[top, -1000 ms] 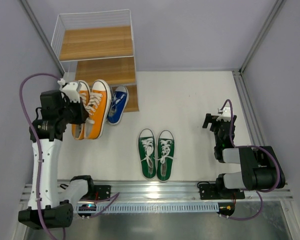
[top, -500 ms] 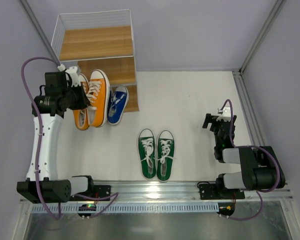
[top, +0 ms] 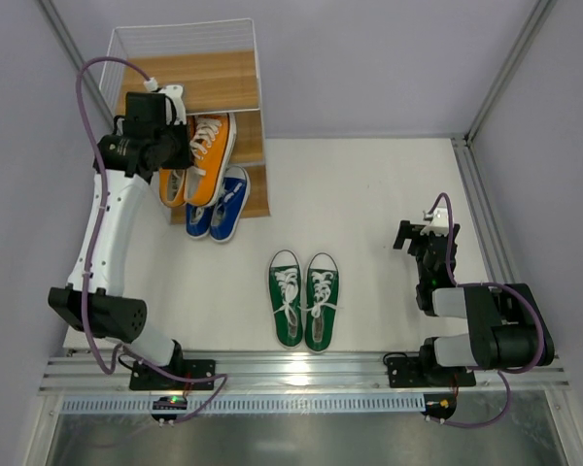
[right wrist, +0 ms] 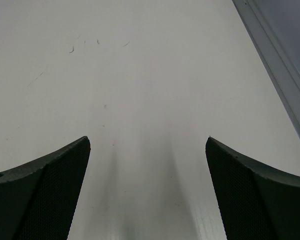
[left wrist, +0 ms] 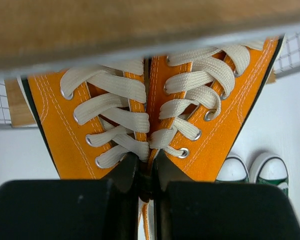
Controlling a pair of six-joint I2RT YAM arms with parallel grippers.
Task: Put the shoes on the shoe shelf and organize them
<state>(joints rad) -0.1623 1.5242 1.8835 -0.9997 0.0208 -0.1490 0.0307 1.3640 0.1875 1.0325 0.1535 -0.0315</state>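
Observation:
My left gripper needs to move outward first to get the orange shoes (top: 207, 153) deeper onto the middle board, as their heels stick out past the board's near edge.
My left gripper (top: 178, 146) (left wrist: 146, 167) is shut on the inner edges of the orange shoes (top: 207, 153) (left wrist: 92, 125), pinching the pair together at the bottom of the laces. The pair hangs, toes away from me, over the middle board of the shoe shelf (top: 185, 83), whose wooden edge (left wrist: 140, 25) crosses just above the toes in the left wrist view. The blue shoes (top: 219, 206) lie on the lowest board. The green shoes (top: 304, 296) (left wrist: 274, 181) stand side by side on the table. My right gripper (top: 423, 233) (right wrist: 147, 145) rests open over bare table.
The shelf stands in the far left corner, against the left wall (top: 29, 116). A metal rail (top: 496, 223) runs along the table's right edge, close to the right arm. The arm bases sit on the rail (top: 301, 369) at the near edge.
The left arm has carried the orange pair up and away from the table in front of the shelf to over the middle board. Both blue shoes now show. The right arm has not moved.

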